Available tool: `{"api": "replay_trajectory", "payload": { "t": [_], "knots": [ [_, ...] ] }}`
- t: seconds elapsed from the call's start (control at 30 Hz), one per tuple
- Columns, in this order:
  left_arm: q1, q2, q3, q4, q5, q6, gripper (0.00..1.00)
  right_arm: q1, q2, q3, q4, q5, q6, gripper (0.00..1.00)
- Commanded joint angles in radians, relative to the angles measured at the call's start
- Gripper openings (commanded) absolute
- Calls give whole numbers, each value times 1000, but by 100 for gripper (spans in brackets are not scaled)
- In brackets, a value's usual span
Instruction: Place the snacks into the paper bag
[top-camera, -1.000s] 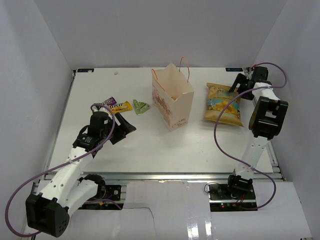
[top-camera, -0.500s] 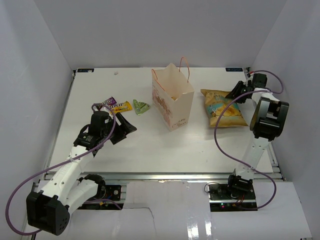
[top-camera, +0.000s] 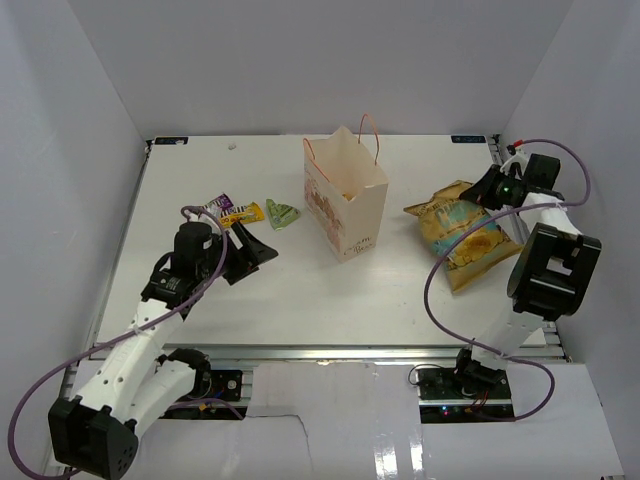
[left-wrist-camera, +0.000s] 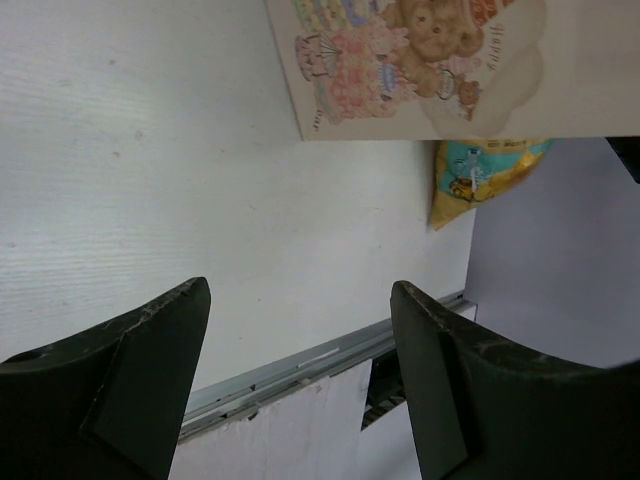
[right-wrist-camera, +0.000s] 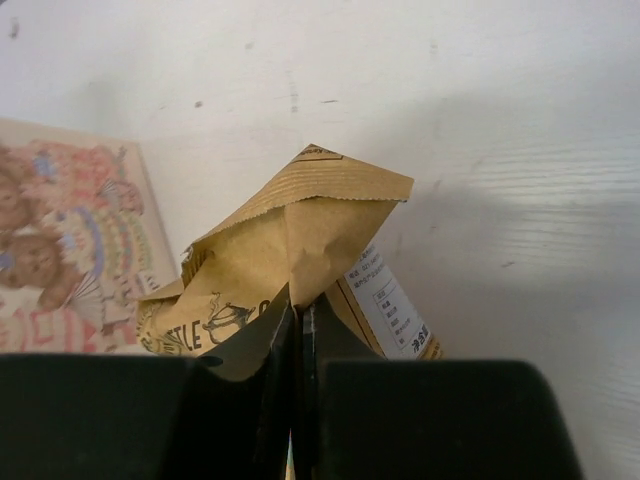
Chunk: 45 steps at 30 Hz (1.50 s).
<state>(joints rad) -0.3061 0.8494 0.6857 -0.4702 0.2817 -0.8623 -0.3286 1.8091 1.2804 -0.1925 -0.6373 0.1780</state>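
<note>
I need to move my left gripper to the right in the top view next, past the paper bag (top-camera: 345, 205), onto the packet's edge on the side of the bag, which my right gripper leaves free.
The cream paper bag (top-camera: 345, 205) stands upright and open in the middle of the table, its printed side also seen in the left wrist view (left-wrist-camera: 420, 70). The yellow crisp packet (top-camera: 465, 235) lies crumpled to its right, one end raised. My right gripper (top-camera: 487, 191) is shut on a fold of that packet (right-wrist-camera: 290, 250), jaws pressed together on the foil (right-wrist-camera: 300, 320). Purple (top-camera: 215, 208), yellow (top-camera: 243, 213) and green (top-camera: 283, 213) candy wrappers lie left of the bag. My left gripper (top-camera: 255, 250) hovers just in front of them, open and empty (left-wrist-camera: 298, 295).
White enclosure walls stand close on the left, back and right; the right arm works near the right wall. A metal rail (top-camera: 330, 350) runs along the table's near edge. The paper bag's string handles (top-camera: 368, 135) stick up above its rim.
My right gripper has shut on the crisp packet's far edge and pulled it up and toward the near right, crumpling it. The left arm has hardly moved.
</note>
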Motion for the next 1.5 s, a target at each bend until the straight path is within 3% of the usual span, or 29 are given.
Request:
{"api": "replay_trajectory", "payload": {
  "t": [0.0,0.27,0.53,0.67,0.8,0.9,1.1,1.47],
  "knots": [
    [-2,-32,28,123,156,0,83,-1,-157,-52,67,-145,-80,8],
    [-21,-9,43,303,323,-11,84,-1,-407,-262,82,-314,-260,8],
    [-229,164,135,360,306,101,85,-1,-655,-348,-123,-444,-501,8],
    [-304,244,198,366,295,147,85,-1,-740,-359,-392,-522,-737,8],
    [-384,324,271,370,292,190,85,6,-754,-348,-707,-597,-1140,8],
    [-456,388,320,370,261,213,85,23,-777,-345,-867,-607,-1299,8],
    [-580,540,422,374,192,235,85,75,-814,-369,-932,-610,-1350,8],
    [-734,784,610,323,62,263,85,149,-837,-401,-832,-631,-1244,8]
  ]
}}
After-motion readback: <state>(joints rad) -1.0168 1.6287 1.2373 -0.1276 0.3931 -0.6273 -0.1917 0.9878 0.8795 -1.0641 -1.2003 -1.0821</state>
